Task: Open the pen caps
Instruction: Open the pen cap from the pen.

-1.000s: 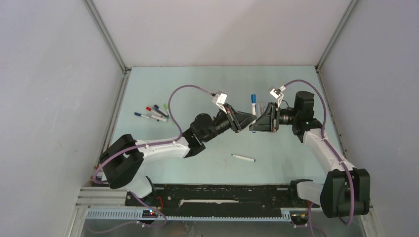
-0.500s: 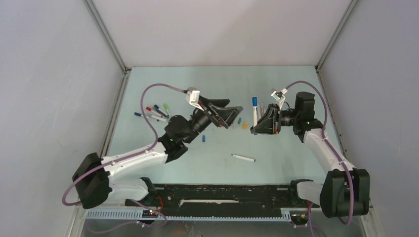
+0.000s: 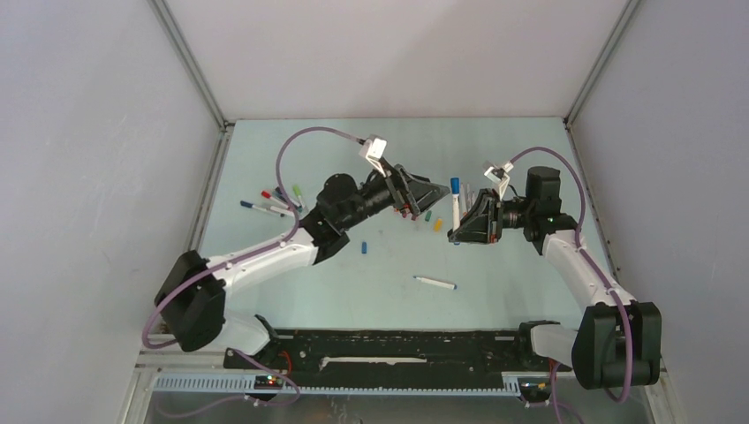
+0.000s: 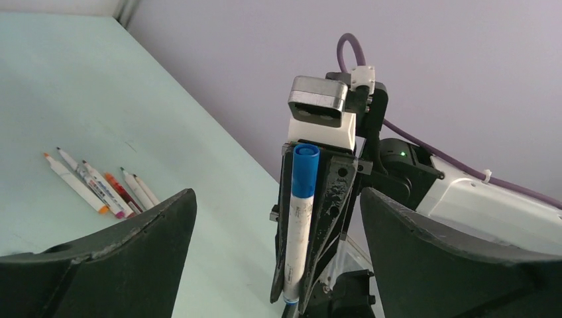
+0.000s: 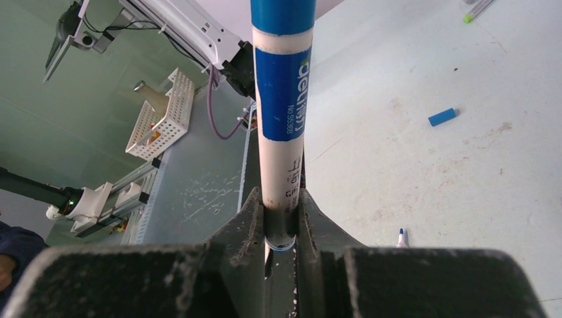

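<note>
The blue cap (image 3: 455, 185) is clear of the other gripper, just to the right in the top view, so the robot's left gripper should slide that way next and close around it.
My right gripper (image 3: 459, 228) is shut on the lower end of a white pen (image 5: 281, 165), which stands upright with its blue cap (image 3: 455, 185) still on. That blue cap (image 4: 306, 169) tops the barrel in the left wrist view, between my left gripper's black fingers (image 4: 112, 255). My left gripper (image 3: 429, 200) hangs wide open just left of the pen, holding nothing. Loose pen caps lie on the table: a green one (image 3: 427, 215), an orange one (image 3: 437, 224) and a blue one (image 3: 364, 247), the last also seen as the blue cap (image 5: 442, 116) in the right wrist view.
Several capped pens (image 3: 269, 203) and a green cap (image 3: 298, 189) lie at the left of the pale green table (image 3: 495, 291). Uncapped pens (image 4: 99, 189) lie in a row behind the right gripper. One uncapped pen (image 3: 435, 283) lies near the front. Grey walls enclose the table.
My left gripper let go and opened, swung away to the left, then came back toward the pen. The right gripper has sunk slightly with the pen.
</note>
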Robot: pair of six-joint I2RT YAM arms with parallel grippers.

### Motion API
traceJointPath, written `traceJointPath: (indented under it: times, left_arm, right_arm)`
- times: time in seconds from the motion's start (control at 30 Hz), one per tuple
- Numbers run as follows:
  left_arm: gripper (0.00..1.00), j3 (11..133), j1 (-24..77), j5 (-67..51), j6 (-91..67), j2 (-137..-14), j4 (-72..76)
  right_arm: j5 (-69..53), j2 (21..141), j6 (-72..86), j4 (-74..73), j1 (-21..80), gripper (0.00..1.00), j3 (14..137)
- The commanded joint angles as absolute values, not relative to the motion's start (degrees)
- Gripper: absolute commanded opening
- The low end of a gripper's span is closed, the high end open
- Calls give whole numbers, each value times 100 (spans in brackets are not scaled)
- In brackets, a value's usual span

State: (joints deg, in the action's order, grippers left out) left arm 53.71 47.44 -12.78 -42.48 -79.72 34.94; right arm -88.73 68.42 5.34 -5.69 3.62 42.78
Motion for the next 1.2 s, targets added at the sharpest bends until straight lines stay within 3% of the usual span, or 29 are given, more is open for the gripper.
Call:
traceJointPath:
  times: [0.0,0.63,0.83,0.87,1.17]
  left_arm:
    - [93,5936,4811,-1663,-4513,-8317,3674]
    - [44,6721,4841,-2272,-4808,-9061,3826]
    - [4,6944,4825,-2438,-4807,-9109,3886]
    - [1,6978,4815,-2371,-4733,-9056,3893]
    - [0,7330,4012,-730,-4305,-8279,4732]
  right_arm:
    - [-9066,6795,369,-620,371,0,4303]
    - [-9047,6829,448,-589,389,0,4304]
    - [-9031,6868,444,-598,401,0,4306]
    - [-9031,6879,447,-598,405,0,4307]
    - [-8957,7072,328,-784,816,0,4305]
